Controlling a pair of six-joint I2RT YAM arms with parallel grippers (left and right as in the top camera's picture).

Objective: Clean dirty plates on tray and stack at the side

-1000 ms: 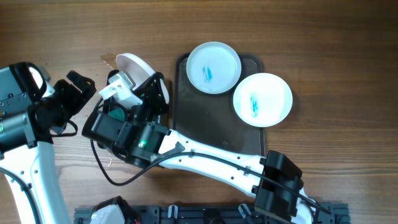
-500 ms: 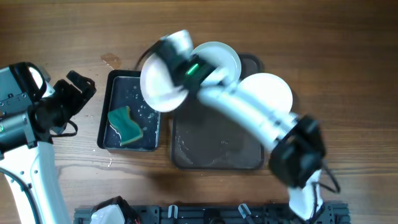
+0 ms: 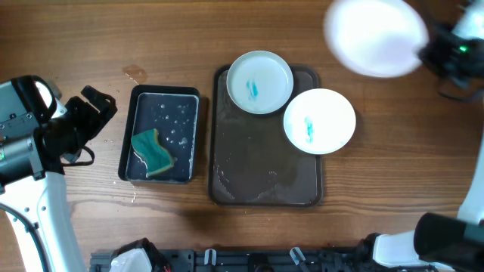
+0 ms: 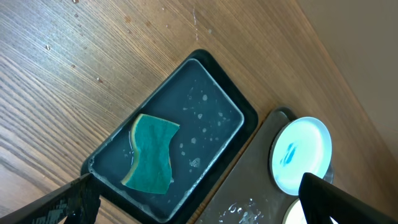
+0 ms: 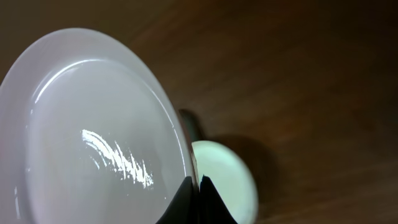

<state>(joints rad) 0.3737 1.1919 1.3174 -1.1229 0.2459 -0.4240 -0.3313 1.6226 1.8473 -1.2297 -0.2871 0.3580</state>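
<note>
I should move my right gripper down and back over the bare tabletop (image 3: pixel 382 127) beside the tray's overhanging plate and let go of the plain white plate's rim, because that spot is free of dishes.
My right gripper (image 5: pixel 198 186) is shut on the rim of a plain white plate (image 3: pixel 376 36) and holds it in the air over the table's far right; the plate (image 5: pixel 93 130) fills the left half of the right wrist view. Two white plates with teal-blue smears sit on the dark brown tray (image 3: pixel 257 177): one (image 3: pixel 259 81) at its far edge, one (image 3: pixel 319 120) over its right rim. My left gripper (image 4: pixel 199 202) is open and empty, hovering left of the black tray (image 4: pixel 217 102).
A smaller black tray (image 3: pixel 160 106) with water and a teal sponge (image 3: pixel 152 152) lies left of the brown tray. The sponge (image 4: pixel 151 152) also shows in the left wrist view. Water drops wet the brown tray's near part.
My right arm swung the white plate from over the black tray, across the brown tray, to the far right of the table. The left arm has not moved.
</note>
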